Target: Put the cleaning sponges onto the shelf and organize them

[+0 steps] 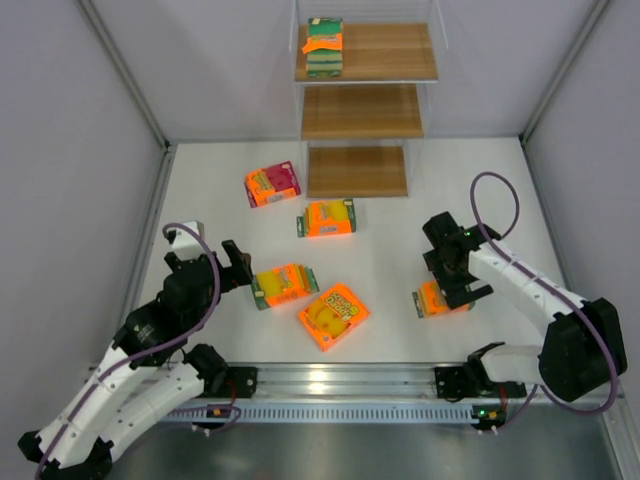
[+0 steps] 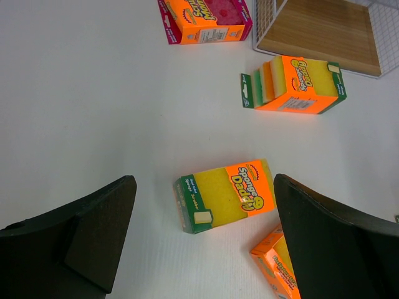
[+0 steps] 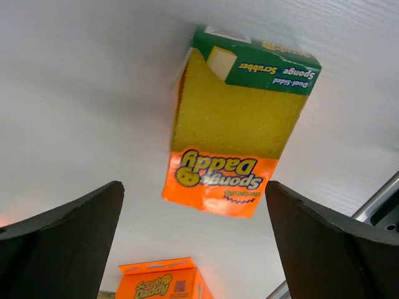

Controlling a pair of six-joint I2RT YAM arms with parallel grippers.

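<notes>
The orange part of the flat sponge pack (image 1: pixel 434 298) (image 3: pixel 219 182) lies below the open fingers of my right gripper, and both long sides of the pack are clear there, so I will lower that gripper over it next.
Several sponge packs lie on the white table and one striped pack (image 1: pixel 324 47) sits on the shelf's top board (image 1: pixel 390 50). My left gripper (image 1: pixel 240 268) (image 2: pixel 202 184) hangs open above a yellow-and-orange pack with a green end (image 1: pixel 285 285) (image 2: pixel 227 194), touching nothing. My right gripper (image 1: pixel 458 290) (image 3: pixel 193 187) is open over a similar pack (image 1: pixel 440 298) (image 3: pixel 240 124) lying flat, clear of both fingers. A pink-red pack (image 1: pixel 272 184) (image 2: pixel 209 15) and an orange pack (image 1: pixel 327 217) (image 2: pixel 296 84) lie near the shelf's bottom board (image 1: pixel 357 170) (image 2: pixel 324 31). Another orange pack (image 1: pixel 333 315) (image 2: pixel 277 261) (image 3: pixel 156 280) lies near the front.
The shelf stands at the table's far middle, its tiers stepping toward me. Grey walls close in the table on both sides. A metal rail (image 1: pixel 340 380) (image 3: pixel 380 199) carrying the arm bases runs along the near edge.
</notes>
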